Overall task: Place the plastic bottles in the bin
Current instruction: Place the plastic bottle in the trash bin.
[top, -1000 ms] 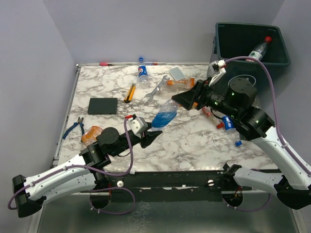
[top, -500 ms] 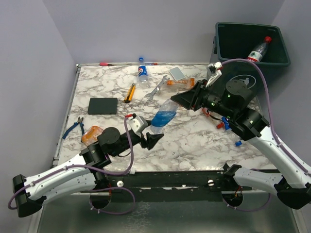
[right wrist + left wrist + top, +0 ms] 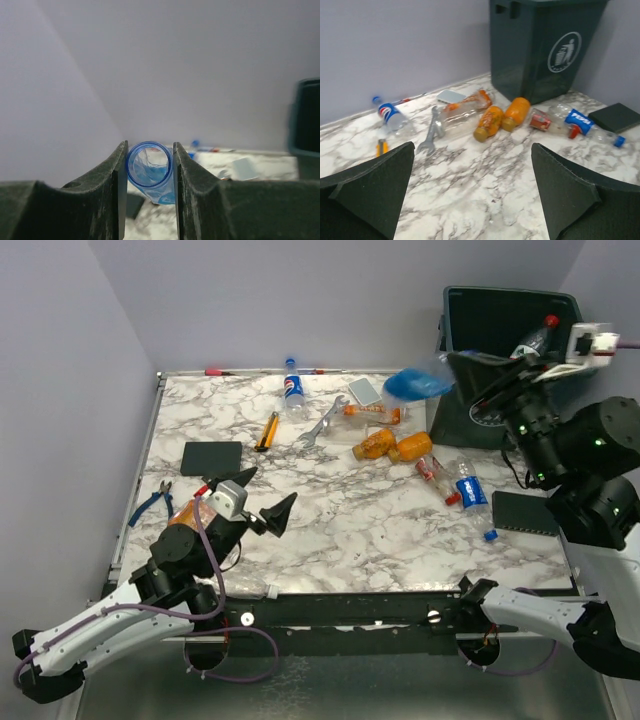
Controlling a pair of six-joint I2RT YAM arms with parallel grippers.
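Note:
I need to turn the blue-tinted bottle with my right gripper next and move it outward over the open bin [image 3: 309,119].
My right gripper [image 3: 452,373] is raised beside the bin [image 3: 560,355] and is shut on a blue-tinted plastic bottle [image 3: 414,384] that sticks out to the left, above the table. The right wrist view shows the bottle's open mouth [image 3: 149,164] pinched between the fingers [image 3: 112,175]. A red-capped bottle [image 3: 533,340] lies inside the bin. My left gripper [image 3: 258,496] hangs open and holds nothing over the table's near left. Ahead of it lie two orange bottles [image 3: 489,122] [image 3: 516,112], a clear one with an orange label [image 3: 465,105] and Pepsi bottles [image 3: 390,115] [image 3: 580,122].
A silver wrench [image 3: 320,422], a yellow-handled tool [image 3: 267,430], a grey card [image 3: 363,390] and a black pad [image 3: 212,457] lie on the marble table [image 3: 350,530]. Blue pliers [image 3: 152,502] sit at the left edge, another black pad [image 3: 525,512] at the right. An orange bottle [image 3: 185,515] lies under my left arm.
The left gripper let go of the blue bottle, opened wide and drew back to the left. The right gripper closed on the bottle and swung it up toward the bin.

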